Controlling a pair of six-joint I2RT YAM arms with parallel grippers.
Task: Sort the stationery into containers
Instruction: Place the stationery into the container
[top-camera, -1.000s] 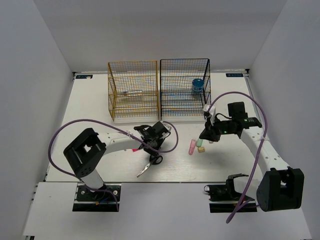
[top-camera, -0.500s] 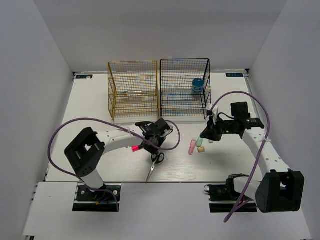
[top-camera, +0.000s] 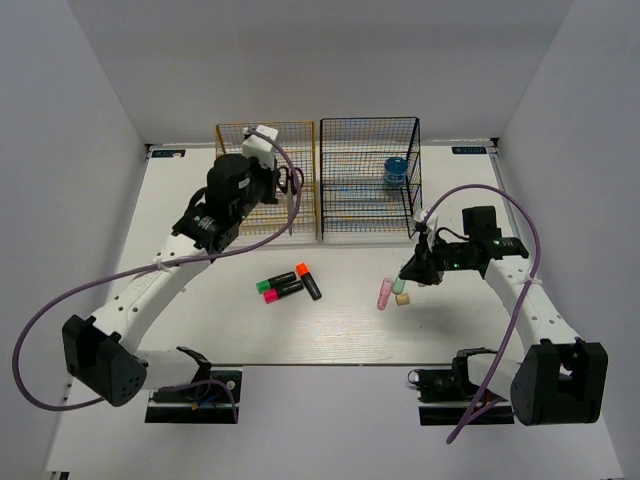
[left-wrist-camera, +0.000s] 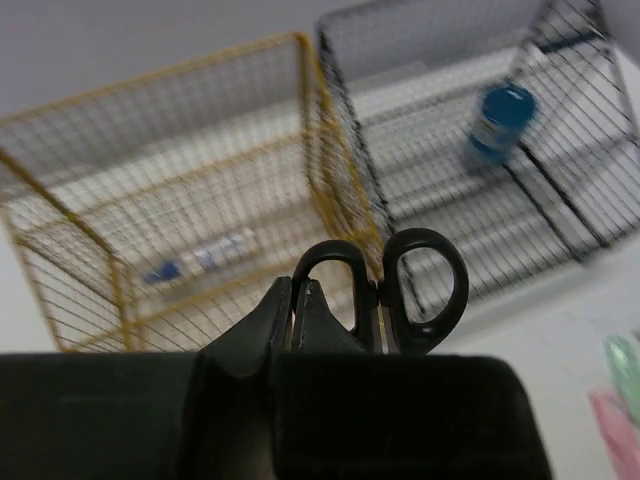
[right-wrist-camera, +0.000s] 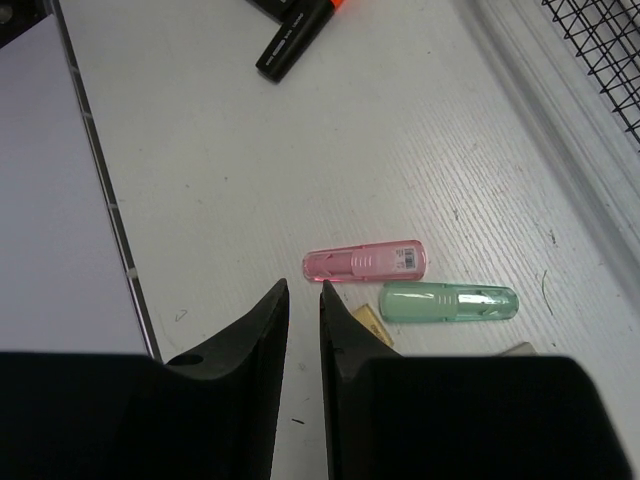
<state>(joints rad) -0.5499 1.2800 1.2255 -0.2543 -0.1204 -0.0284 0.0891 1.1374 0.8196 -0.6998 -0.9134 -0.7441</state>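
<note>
The left gripper needs to turn square to the gold-yellow rack next and move outward over the open inside of the rack to let go of the scissors, because there is still space beside the tube.
My left gripper (top-camera: 283, 180) is raised in front of the gold-yellow rack (top-camera: 226, 215), shut on the black-handled scissors (left-wrist-camera: 385, 290); their handle loops stick out past the fingertips in the left wrist view. A clear blue-capped tube (left-wrist-camera: 195, 262) lies inside the gold rack. The round blue jar (top-camera: 396, 173) stands in the black rack (top-camera: 365, 215). Three black highlighters (top-camera: 288, 285) lie mid-table. My right gripper (right-wrist-camera: 303, 285) hovers low beside the pink stick (right-wrist-camera: 365, 262) and green stick (right-wrist-camera: 450, 301), jaws a narrow gap apart and empty.
A small tan piece (right-wrist-camera: 370, 325) lies by the right fingertip. One orange-capped highlighter (right-wrist-camera: 295, 40) shows at the top of the right wrist view. The two racks stand side by side at the back, with white walls on three sides.
My left arm closed on the scissors on the table and lifted them up and back to the gold rack, uncovering the highlighters. The right jaws parted slightly.
</note>
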